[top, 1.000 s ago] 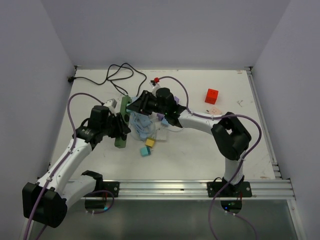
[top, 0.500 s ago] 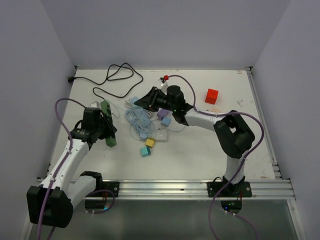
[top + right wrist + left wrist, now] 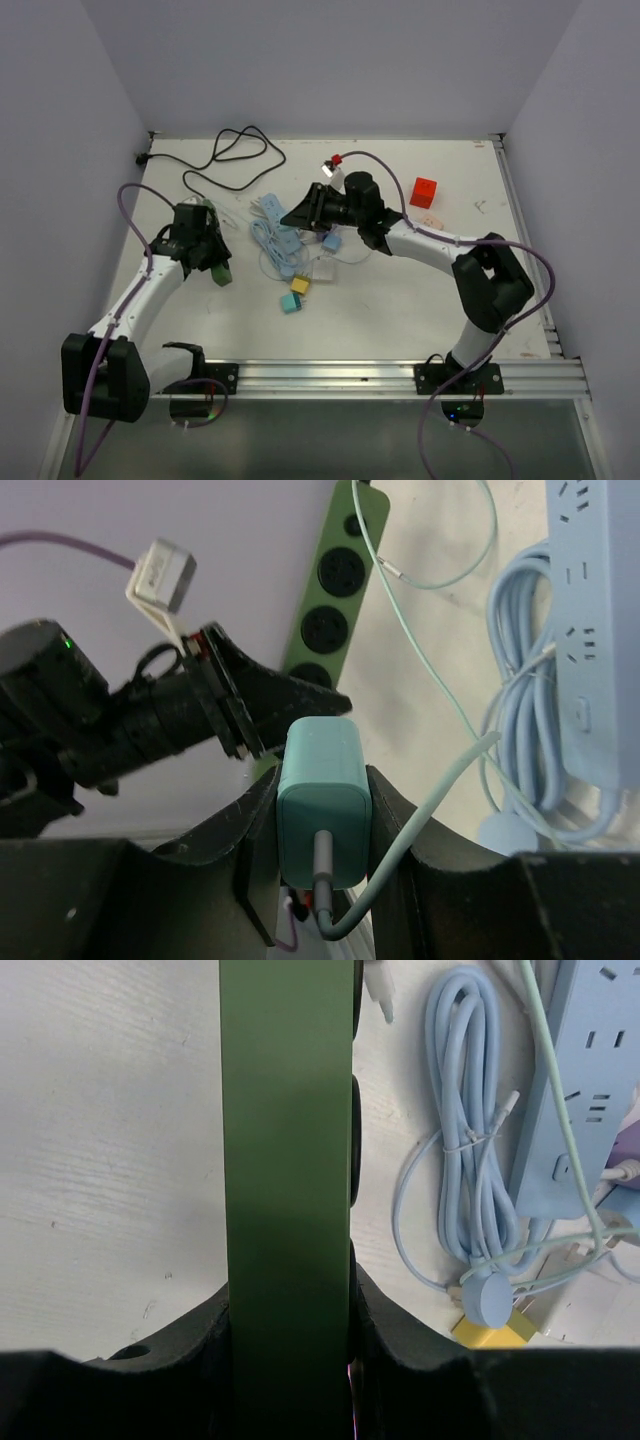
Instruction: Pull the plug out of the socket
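The right gripper moves down and back toward the light blue strip's near end (image 3: 294,250) (image 3: 598,770) next and releases the plug there, since that end lies below, toward my base.
The socket is a long green power strip (image 3: 214,252) at the table's left, and my left gripper (image 3: 203,243) is shut on it. In the left wrist view the green strip (image 3: 288,1160) fills the gap between the black fingers (image 3: 205,1335). The plug is a teal charger block (image 3: 320,795) with a pale green cable, and my right gripper (image 3: 320,815) is shut on it. It hangs free, well apart from the green strip (image 3: 335,590), whose round outlets show bare. Seen from above, my right gripper (image 3: 303,214) is mid-table.
A light blue power strip (image 3: 280,218) and its coiled cable (image 3: 470,1130) lie between the arms. Small yellow (image 3: 300,285), teal (image 3: 291,303) and blue (image 3: 331,241) blocks sit nearby. A black cable (image 3: 232,150) loops at the back left. A red cube (image 3: 424,192) stands at the right.
The two grippers have drawn apart. The left one carried the green strip leftward and the right one moved right with the teal plug, which now sits clear of the strip.
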Motion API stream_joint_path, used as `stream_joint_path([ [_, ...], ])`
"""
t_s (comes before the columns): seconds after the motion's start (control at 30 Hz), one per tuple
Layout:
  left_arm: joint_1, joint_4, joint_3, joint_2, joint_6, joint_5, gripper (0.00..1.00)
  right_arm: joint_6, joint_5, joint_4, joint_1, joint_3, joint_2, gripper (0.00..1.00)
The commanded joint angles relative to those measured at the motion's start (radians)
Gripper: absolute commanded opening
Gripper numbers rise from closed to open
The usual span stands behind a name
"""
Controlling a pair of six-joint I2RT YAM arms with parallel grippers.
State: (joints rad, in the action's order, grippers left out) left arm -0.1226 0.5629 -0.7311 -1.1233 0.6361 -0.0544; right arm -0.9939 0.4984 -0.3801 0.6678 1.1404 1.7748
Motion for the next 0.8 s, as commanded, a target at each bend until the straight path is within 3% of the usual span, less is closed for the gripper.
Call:
stream_joint_path([
  [0.0,0.014,-0.086,-0.119,-0.039,0.008,-0.039,0.00,0.164,0.037,0.115,-0.019,-0.028,-0.118,0.15],
  [0.13,0.029,-0.067,-0.209,-0.130,-0.015,-0.061,0.02,0.251,0.032,0.208,-0.042,-0.091,-0.181,0.16],
  [0.3,0.043,-0.075,-0.266,-0.236,-0.036,-0.053,0.08,0.297,0.037,0.195,-0.050,-0.194,-0.196,0.18],
  [0.77,0.057,-0.164,-0.286,-0.441,-0.101,0.010,0.21,0.258,0.057,0.053,-0.039,-0.222,-0.040,0.19],
])
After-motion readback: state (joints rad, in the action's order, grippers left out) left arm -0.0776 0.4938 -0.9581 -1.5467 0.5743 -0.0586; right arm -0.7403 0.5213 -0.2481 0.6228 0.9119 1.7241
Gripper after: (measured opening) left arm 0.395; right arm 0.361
